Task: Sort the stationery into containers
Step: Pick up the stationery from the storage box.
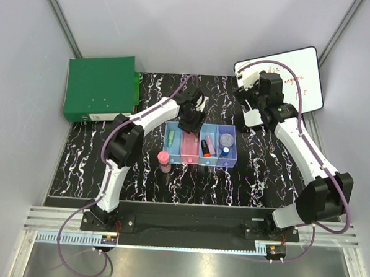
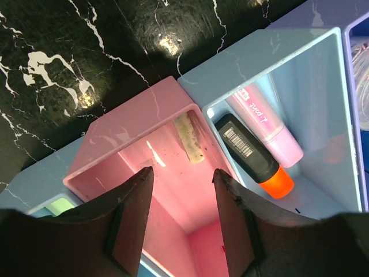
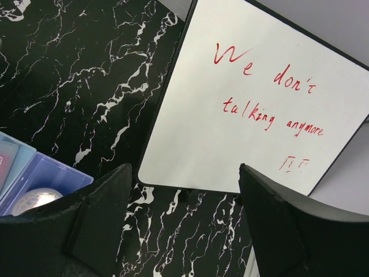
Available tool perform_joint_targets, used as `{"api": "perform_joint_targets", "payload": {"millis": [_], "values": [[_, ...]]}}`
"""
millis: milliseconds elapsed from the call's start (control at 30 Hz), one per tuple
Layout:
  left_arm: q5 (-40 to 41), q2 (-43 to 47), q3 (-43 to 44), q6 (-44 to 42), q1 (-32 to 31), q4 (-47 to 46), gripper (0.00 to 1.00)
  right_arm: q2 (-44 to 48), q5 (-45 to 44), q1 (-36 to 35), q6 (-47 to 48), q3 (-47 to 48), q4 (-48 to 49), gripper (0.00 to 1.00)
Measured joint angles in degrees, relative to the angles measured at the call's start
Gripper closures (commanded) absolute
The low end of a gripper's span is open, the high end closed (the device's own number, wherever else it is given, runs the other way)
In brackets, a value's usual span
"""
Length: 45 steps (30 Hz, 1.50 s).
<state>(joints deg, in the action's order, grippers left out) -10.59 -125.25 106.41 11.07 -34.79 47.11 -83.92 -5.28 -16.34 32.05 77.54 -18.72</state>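
Observation:
My left gripper needs to move down into the pink bin [image 2: 138, 124] next and turn slightly, with its fingers on both sides of the scrap, because the pale scrap's near end [image 2: 195, 152] is below the open fingers.
The containers [image 1: 190, 153] are a row of four joined bins mid-table. A green stick [image 1: 171, 138] lies in the left blue bin. A black marker with an orange cap [image 2: 256, 158] and a pink marker [image 2: 266, 123] share the second blue bin. A grey disc [image 1: 226, 140] and a small blue piece [image 1: 224, 152] sit in the purple bin. A pink tube [image 1: 164, 160] stands on the table by the row's front left corner. My left gripper [image 2: 182, 171] hangs open over the pink bin [image 2: 138, 124], holding nothing. My right gripper [image 3: 184, 167] is open and empty near the whiteboard.
A white writing board [image 3: 248, 115] with red handwriting leans at the back right. A large green box [image 1: 99, 89] lies at the back left. The purple bin's corner [image 3: 55, 176] shows at the right wrist view's lower left. A pale stick-like piece lies in the pink bin.

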Motion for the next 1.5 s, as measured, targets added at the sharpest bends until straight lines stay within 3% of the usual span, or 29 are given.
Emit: {"api": "perform_joint_targets", "payload": {"millis": [533,733,800,900,1500], "values": [[-0.4,-1.4,0.6,4.9,-0.5,-2.2,0.50,0.5,1.9,0.0,-1.1,0.0,0.0,0.18],[-2.7,-0.8,-2.1,9.5,0.2,-6.1,0.57,1.1,1.9,0.0,-1.1,-0.6,0.0,0.18],[-2.7,-0.8,-2.5,10.7,0.2,-6.7,0.68,1.2,1.9,0.0,-1.1,-0.7,0.0,0.18],[-3.3,-0.9,-3.9,12.7,0.1,-8.6,0.72,1.3,2.0,0.0,-1.1,-0.7,0.0,0.18],[0.2,-1.1,-4.7,17.5,-1.0,-9.2,0.68,1.3,3.5,0.1,-1.5,-0.7,0.0,0.18]]}}
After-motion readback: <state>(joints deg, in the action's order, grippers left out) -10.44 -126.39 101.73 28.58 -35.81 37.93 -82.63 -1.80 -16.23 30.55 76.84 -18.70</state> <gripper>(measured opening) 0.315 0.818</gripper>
